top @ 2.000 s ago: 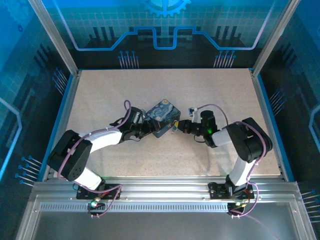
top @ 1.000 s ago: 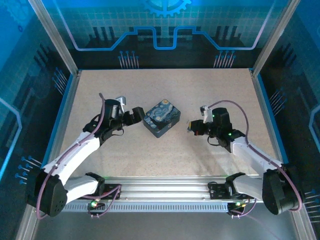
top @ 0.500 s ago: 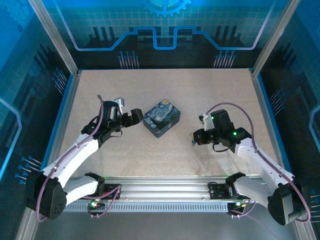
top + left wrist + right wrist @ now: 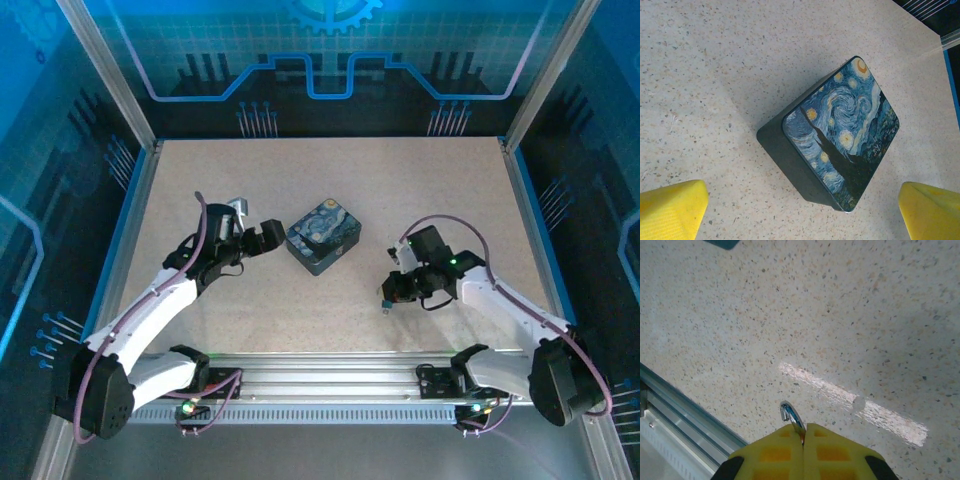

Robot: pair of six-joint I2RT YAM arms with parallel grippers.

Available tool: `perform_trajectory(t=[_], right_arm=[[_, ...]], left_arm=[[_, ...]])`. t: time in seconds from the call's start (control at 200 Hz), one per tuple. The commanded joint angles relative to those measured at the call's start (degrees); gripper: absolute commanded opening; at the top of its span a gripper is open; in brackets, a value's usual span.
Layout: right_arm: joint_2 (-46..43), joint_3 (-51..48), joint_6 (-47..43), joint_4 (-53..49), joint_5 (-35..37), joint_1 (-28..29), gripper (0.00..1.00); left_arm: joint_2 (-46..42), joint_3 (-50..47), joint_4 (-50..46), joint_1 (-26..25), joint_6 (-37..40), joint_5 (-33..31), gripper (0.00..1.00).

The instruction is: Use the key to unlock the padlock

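The bare tabletop between tin and metal bar [image 4: 370, 312] is clear, so my right gripper should next lower the small silvery metal piece there and release it.
My right gripper [image 4: 389, 293] is shut on a small silvery metal piece [image 4: 792, 416]. Its curved hook sticks out from between the yellow pads [image 4: 840, 452] and looks like the padlock's shackle. The rest of the padlock is hidden in the grip. It hangs just above the speckled table [image 4: 300, 300], right of centre and toward the near edge. The key is hidden. My left gripper [image 4: 266, 236] stands open just left of the dark-blue starry-night tin [image 4: 323, 236]. Its yellow fingertips [image 4: 671, 211] frame the tin [image 4: 840, 135] without touching it.
The tin sits closed at the table's middle. A metal rail [image 4: 685, 415] runs along the near edge, close below my right gripper. Blue side rails [image 4: 128, 220] bound the table left and right.
My right gripper has drawn back from the tin toward the near edge, still shut on the metal piece. The left gripper has opened wider and moved up and away from the tin.
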Motion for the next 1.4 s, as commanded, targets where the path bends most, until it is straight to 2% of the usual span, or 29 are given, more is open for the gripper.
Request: perform_trajectory(t=[0.0, 0.78, 1.07, 1.396], right_arm=[[1.97, -0.41, -0.78, 1.59, -2.58, 0.99, 0.04], [19.00, -1.25, -0.50, 13.97, -7.43, 1.59, 0.05], [23.13, -1.99, 0.53, 17.22, -7.29, 1.61, 0.10], [23.38, -1.99, 0.62, 17.49, -6.47, 1.64, 0.17]], left_arm=[[-1.20, -0.89, 0.36, 0.76, 0.19, 1.46, 0.99], [0.19, -1.24, 0.36, 0.85, -0.43, 1.45, 0.99], [0.74, -1.02, 0.23, 0.88, -0.52, 1.36, 0.99], [0.47, -0.80, -0.24, 0.91, -0.60, 1.36, 0.99]])
